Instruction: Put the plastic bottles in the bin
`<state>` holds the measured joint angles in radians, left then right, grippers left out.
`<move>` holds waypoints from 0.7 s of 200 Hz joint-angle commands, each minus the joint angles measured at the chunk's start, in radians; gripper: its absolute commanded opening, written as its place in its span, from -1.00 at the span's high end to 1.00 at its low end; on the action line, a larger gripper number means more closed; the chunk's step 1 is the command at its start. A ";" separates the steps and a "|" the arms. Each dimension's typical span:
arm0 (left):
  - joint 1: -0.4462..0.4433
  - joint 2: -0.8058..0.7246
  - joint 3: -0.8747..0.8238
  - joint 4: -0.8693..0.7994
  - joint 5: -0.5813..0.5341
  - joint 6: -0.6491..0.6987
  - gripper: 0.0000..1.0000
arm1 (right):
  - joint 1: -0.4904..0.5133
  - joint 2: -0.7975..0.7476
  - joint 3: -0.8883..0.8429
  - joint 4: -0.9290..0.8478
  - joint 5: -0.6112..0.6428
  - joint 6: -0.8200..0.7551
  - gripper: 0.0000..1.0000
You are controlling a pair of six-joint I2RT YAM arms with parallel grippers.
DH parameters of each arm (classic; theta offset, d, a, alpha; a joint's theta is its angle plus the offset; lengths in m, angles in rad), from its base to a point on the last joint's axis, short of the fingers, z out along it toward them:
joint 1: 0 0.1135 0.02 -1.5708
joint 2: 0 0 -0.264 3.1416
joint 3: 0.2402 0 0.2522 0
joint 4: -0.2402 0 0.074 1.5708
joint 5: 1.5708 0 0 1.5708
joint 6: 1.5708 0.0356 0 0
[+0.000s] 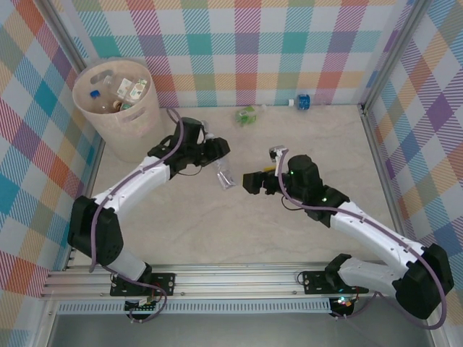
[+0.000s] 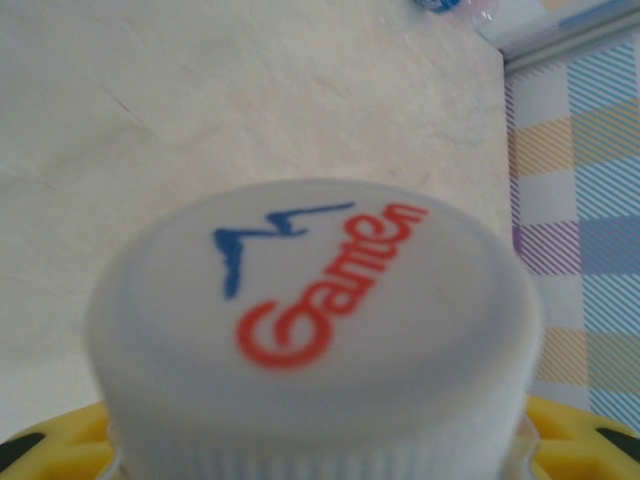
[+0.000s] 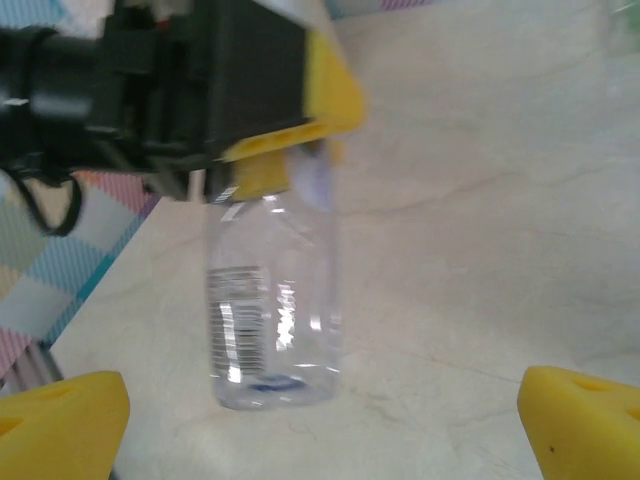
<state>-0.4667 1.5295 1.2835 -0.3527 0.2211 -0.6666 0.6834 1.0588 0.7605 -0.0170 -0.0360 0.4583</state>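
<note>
The bottle hangs lower than the bin's rim, so the robot's left gripper should next swing up and outward over the beige bin's opening (image 1: 116, 88) to release the bottle there.
A clear plastic bottle (image 1: 225, 176) is held nearly level above the table, its base towards the front, and my left gripper (image 1: 215, 153) is shut on its neck. In the left wrist view its white cap (image 2: 315, 320) with red "Ganten" lettering sits between my yellow fingers (image 2: 585, 430). The right wrist view shows the bottle (image 3: 270, 300) hanging under the left gripper's yellow pads (image 3: 300, 130). My right gripper (image 1: 250, 181) stands open just right of the bottle, fingertips (image 3: 60, 420) wide apart and not touching it. The beige bin (image 1: 145, 119) at the back left holds several bottles.
A crushed green bottle (image 1: 246, 116) lies near the back wall. A bottle with a blue label (image 1: 302, 101) lies further right by the same wall, and its blue shows at the top of the left wrist view (image 2: 445, 5). Checked walls enclose the table.
</note>
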 commanded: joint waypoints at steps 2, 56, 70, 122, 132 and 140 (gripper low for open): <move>0.036 -0.071 0.078 -0.138 -0.130 0.086 0.06 | 0.002 -0.033 -0.039 0.067 0.105 0.056 -0.99; 0.083 -0.108 0.258 -0.255 -0.349 0.208 0.06 | 0.002 -0.039 -0.043 0.072 0.089 0.057 -0.99; 0.086 -0.102 0.331 -0.278 -0.406 0.245 0.06 | 0.002 -0.036 -0.043 0.081 0.071 0.052 -0.99; 0.111 -0.116 0.472 -0.236 -0.588 0.351 0.05 | 0.002 -0.032 -0.031 0.100 0.069 0.054 -0.99; 0.126 -0.117 0.493 -0.220 -0.618 0.372 0.05 | 0.002 -0.033 -0.031 0.097 0.077 0.055 -0.99; 0.139 -0.117 0.509 -0.205 -0.645 0.390 0.05 | 0.002 -0.036 -0.033 0.098 0.082 0.052 -0.99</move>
<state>-0.3653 1.4357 1.7348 -0.5995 -0.3008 -0.3634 0.6834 1.0370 0.7216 0.0383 0.0345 0.5095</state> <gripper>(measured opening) 0.524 0.996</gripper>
